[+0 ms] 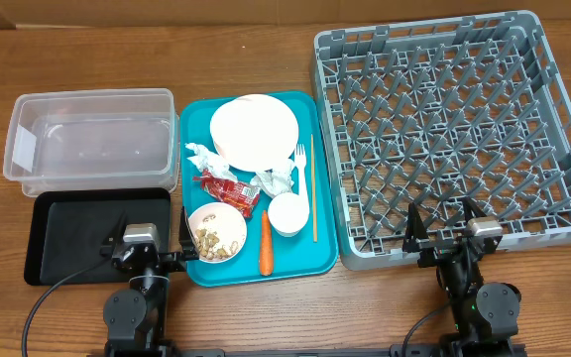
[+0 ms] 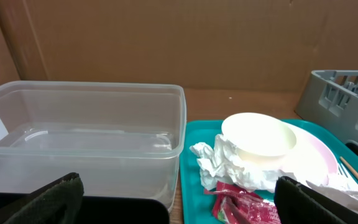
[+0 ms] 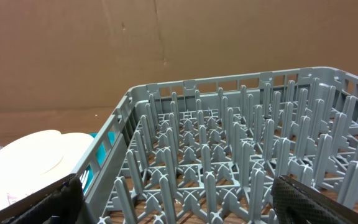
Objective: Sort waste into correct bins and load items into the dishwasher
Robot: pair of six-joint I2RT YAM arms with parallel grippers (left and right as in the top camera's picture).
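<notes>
The cup's rim faces up, so next I should move my left gripper up over the bowl of crumbs, tip downward, and lower onto the cup's side by the carrot (image 1: 265, 243).
On the teal tray (image 1: 290, 260) lie a white plate (image 1: 254, 129), two crumpled napkins (image 1: 203, 157) (image 1: 274, 181), a red wrapper (image 1: 228, 188), a bowl of crumbs (image 1: 216, 231), a carrot (image 1: 265, 243), a small cup (image 1: 287, 213), a fork (image 1: 302, 169) and a wooden stick (image 1: 313, 188). The grey rack (image 1: 454, 129) stands at right and holds nothing. My left gripper (image 1: 153, 241) is open and empty over the black tray (image 1: 67, 233), facing the clear tub (image 2: 86, 124), the wrapper (image 2: 241, 202) and a napkin (image 2: 219, 158). My right gripper (image 1: 444, 226) (image 3: 179, 205) is open and empty at the rack's front wall.
The clear tub (image 1: 87, 139) holds nothing and sits behind the black tray at far left. In the left wrist view a white bowl (image 2: 260, 134) rests on the plate. A brown cardboard wall stands behind the table.
</notes>
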